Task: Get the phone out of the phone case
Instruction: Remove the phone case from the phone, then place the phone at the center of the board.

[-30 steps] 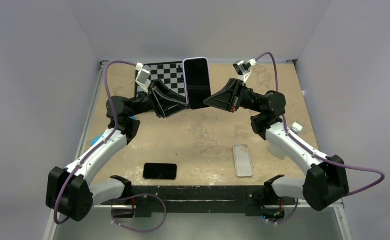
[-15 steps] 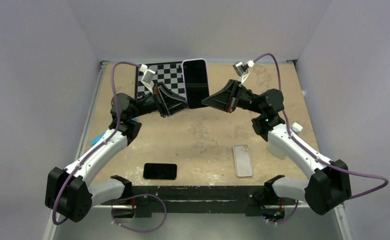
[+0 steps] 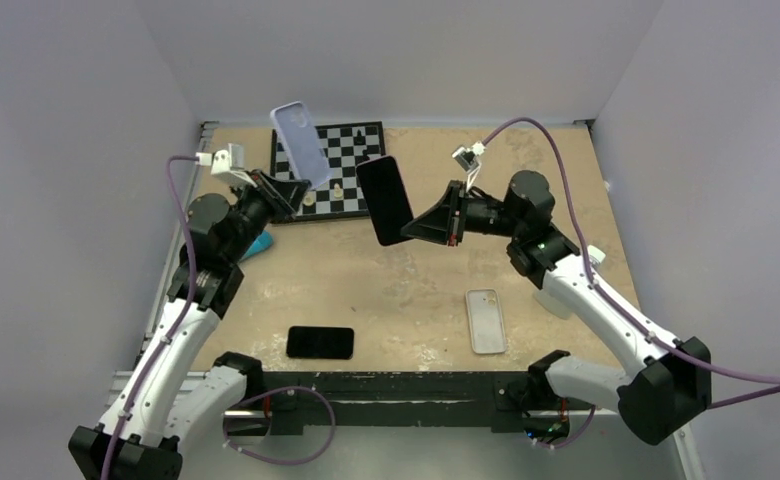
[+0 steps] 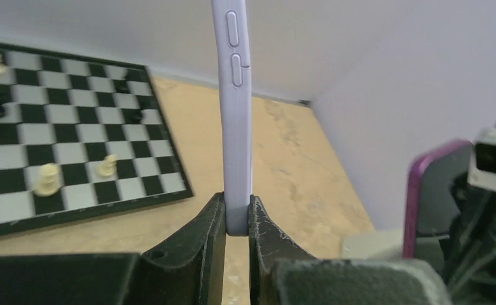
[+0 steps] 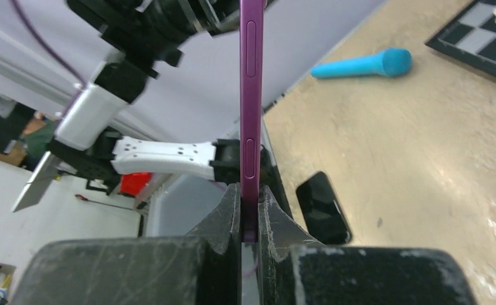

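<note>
My right gripper moves back down toward the bare tabletop [image 3: 323, 303] beside the black phone next, turning the purple phone [image 3: 385, 200] flat to release it, since the case is off.
The lavender phone case [image 3: 301, 145] is empty and held up in the air by my left gripper [image 3: 296, 190], which is shut on its lower edge; in the left wrist view the case [image 4: 236, 114] stands edge-on between the fingers. My right gripper [image 3: 413, 228] is shut on the purple phone [image 3: 385, 200], dark screen showing, tilted above the table's middle. In the right wrist view the phone [image 5: 250, 114] runs edge-on up from the fingers. Case and phone are apart, with a gap between them.
A chessboard [image 3: 331, 170] with a few pieces lies at the back. A second black phone [image 3: 320, 342] and a clear case [image 3: 486, 320] lie near the front edge. A blue microphone [image 5: 360, 65] lies at the left by the left arm.
The phone has come out of the case. My left arm pulled back to the left and up with the lavender case; my right gripper kept the phone and tilted it.
</note>
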Motion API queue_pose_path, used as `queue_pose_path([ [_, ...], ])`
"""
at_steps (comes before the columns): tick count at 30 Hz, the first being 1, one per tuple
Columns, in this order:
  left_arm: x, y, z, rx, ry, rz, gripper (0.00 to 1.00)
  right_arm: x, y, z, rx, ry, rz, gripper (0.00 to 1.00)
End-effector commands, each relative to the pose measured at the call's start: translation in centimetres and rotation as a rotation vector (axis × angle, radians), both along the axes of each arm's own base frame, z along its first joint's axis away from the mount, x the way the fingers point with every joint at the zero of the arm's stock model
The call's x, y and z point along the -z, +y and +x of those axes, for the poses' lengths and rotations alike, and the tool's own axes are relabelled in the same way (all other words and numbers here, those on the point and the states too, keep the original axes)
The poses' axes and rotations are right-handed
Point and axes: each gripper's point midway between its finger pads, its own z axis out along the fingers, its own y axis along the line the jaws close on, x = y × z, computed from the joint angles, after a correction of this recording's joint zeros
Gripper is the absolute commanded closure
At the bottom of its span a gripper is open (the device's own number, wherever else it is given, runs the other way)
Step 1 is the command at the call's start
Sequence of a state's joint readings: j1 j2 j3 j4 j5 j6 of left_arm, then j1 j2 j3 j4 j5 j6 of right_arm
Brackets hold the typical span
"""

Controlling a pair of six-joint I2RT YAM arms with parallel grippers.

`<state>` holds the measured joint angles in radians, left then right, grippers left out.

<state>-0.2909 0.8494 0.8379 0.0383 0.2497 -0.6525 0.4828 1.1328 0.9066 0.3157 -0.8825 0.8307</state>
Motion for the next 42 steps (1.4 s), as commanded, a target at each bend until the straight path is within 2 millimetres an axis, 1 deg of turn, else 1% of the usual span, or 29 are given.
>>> queue_pose_path([
  [1, 1.3, 7.5, 1.6, -0.383, 0.084, 0.058, 1.00, 2.7, -0.2, 1.2, 0.024, -0.089, -0.189, 1.00],
  [2, 1.3, 8.5, 1.6, -0.427, 0.087, 0.066, 1.00, 4.3, -0.2, 2.2, 0.044, -0.114, -0.282, 1.00],
  [4, 0.9, 9.2, 1.5, -0.450, 0.075, 0.088, 1.00, 8.0, -0.4, 4.1, 0.087, -0.059, -0.459, 1.00],
  [6, 0.6, 9.9, 1.5, -0.473, 0.066, 0.123, 1.00, 11.0, 0.3, 5.4, 0.100, -0.049, -0.610, 1.00],
  [7, 0.5, 10.2, 1.5, -0.484, 0.066, 0.133, 1.00, 12.3, 1.0, 5.9, 0.098, -0.056, -0.663, 1.00],
  [9, 0.7, 10.9, 1.5, -0.514, 0.070, 0.148, 1.00, 14.1, 3.0, 6.2, 0.040, -0.098, -0.725, 1.00],
  [10, 0.7, 11.2, 1.4, -0.531, 0.072, 0.157, 1.00, 15.6, 4.3, 5.7, -0.040, -0.101, -0.741, 1.00],
  [13, 0.6, 12.0, 1.2, -0.567, 0.071, 0.172, 1.00, 18.0, 6.8, 5.0, -0.198, -0.214, -0.811, 1.00],
  [15, 0.6, 12.2, 1.1, -0.578, 0.071, 0.175, 1.00, 19.0, 8.6, 4.1, -0.313, -0.277, -0.797, 1.00],
  [16, 0.5, 12.3, 1.1, -0.582, 0.070, 0.173, 1.00, 19.8, 9.3, 3.6, -0.374, -0.283, -0.793, 1.00],
  [18, 0.6, 12.4, 1.1, -0.587, 0.075, 0.173, 1.00, 20.6, 10.4, 2.9, -0.485, -0.278, -0.794, 1.00],
  [21, 0.6, 12.4, 1.0, -0.590, 0.079, 0.172, 1.00, 23.5, 10.7, 1.5, -0.628, -0.224, -0.870, 1.00],
  [24, 0.6, 12.2, 1.0, -0.581, 0.078, 0.163, 1.00, 25.8, 10.9, 0.3, -0.731, -0.163, -0.903, 1.00],
  [26, 0.5, 12.1, 1.0, -0.576, 0.076, 0.159, 1.00, 27.0, 11.1, -0.1, -0.755, -0.147, -0.917, 1.00],
  [30, 0.5, 11.9, 1.0, -0.562, 0.074, 0.156, 1.00, 28.5, 11.5, -0.5, -0.775, -0.141, -0.923, 1.00],
  [32, 0.6, 11.7, 1.1, -0.552, 0.079, 0.152, 1.00, 29.5, 11.2, -1.3, -0.806, -0.128, -0.936, 1.00],
  [35, 0.8, 11.2, 1.2, -0.533, 0.086, 0.145, 1.00, 30.9, 11.1, -1.5, -0.819, -0.118, -0.960, 1.00],
  [38, 0.9, 10.9, 1.4, -0.517, 0.089, 0.139, 1.00, 31.5, 11.9, -1.0, -0.793, -0.150, -0.953, 1.00],
  [42, 0.9, 10.8, 1.4, -0.513, 0.089, 0.142, 1.00, 31.8, 12.7, -0.1, -0.764, -0.173, -0.950, 1.00],
])
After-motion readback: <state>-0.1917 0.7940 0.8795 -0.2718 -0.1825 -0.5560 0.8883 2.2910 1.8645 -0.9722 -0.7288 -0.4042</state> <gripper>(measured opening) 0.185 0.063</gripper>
